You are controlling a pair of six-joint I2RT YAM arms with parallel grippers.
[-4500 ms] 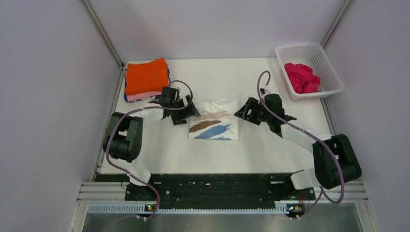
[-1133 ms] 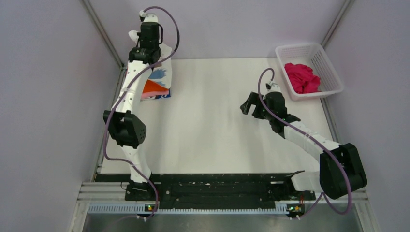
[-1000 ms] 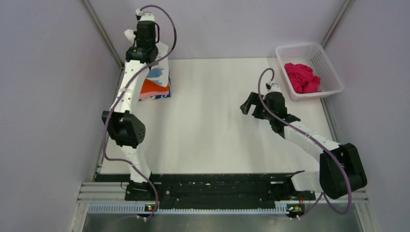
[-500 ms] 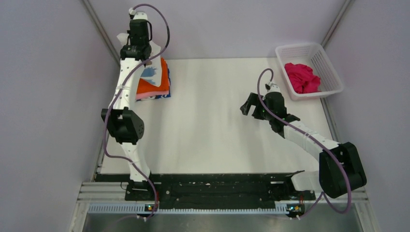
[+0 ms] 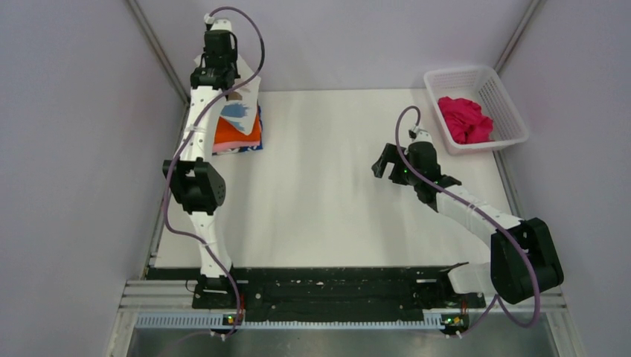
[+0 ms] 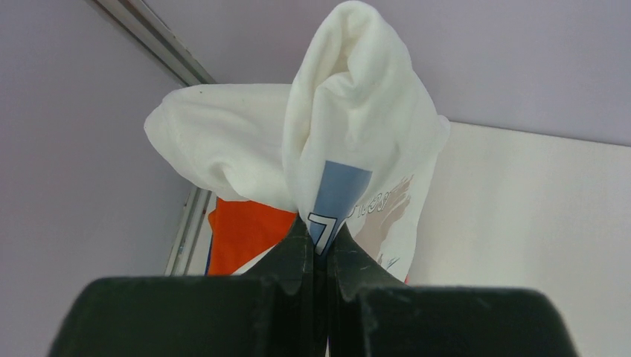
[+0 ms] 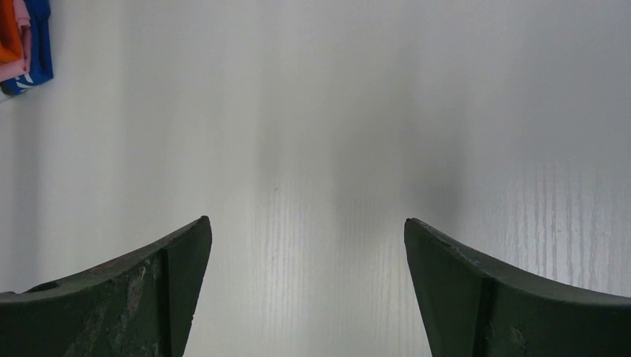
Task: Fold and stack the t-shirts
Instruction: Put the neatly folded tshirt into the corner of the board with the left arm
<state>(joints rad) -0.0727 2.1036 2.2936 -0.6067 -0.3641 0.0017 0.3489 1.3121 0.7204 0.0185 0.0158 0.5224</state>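
Next, my left gripper lowers toward the rail and releases the white t-shirt's fold. The orange t-shirt's rail-side edge (image 6: 217,232) lies below it, to its left in the top view.
My left gripper (image 6: 318,232) is shut on the white printed t-shirt (image 6: 350,141), which bunches up from the jaws and hangs over the stack. In the top view that gripper (image 5: 221,78) is raised at the far left corner, and the white shirt (image 5: 239,111) drapes onto the orange t-shirt (image 5: 236,134) on top of the folded stack. Pink and blue edges of the stack (image 7: 22,44) show in the right wrist view. My right gripper (image 7: 306,227) is open over bare table, at mid-right (image 5: 387,160) in the top view. A magenta t-shirt (image 5: 464,119) lies crumpled in the basket.
The white lattice basket (image 5: 506,104) stands at the far right corner. Grey walls close in the table (image 5: 335,208) on the left, back and right. The left wall's metal rail (image 6: 149,37) runs close beside the held shirt.
The left arm has carried the white shirt from the table's middle up over the stack at the far left. In the last second it shifted slightly left. The right arm has barely moved.
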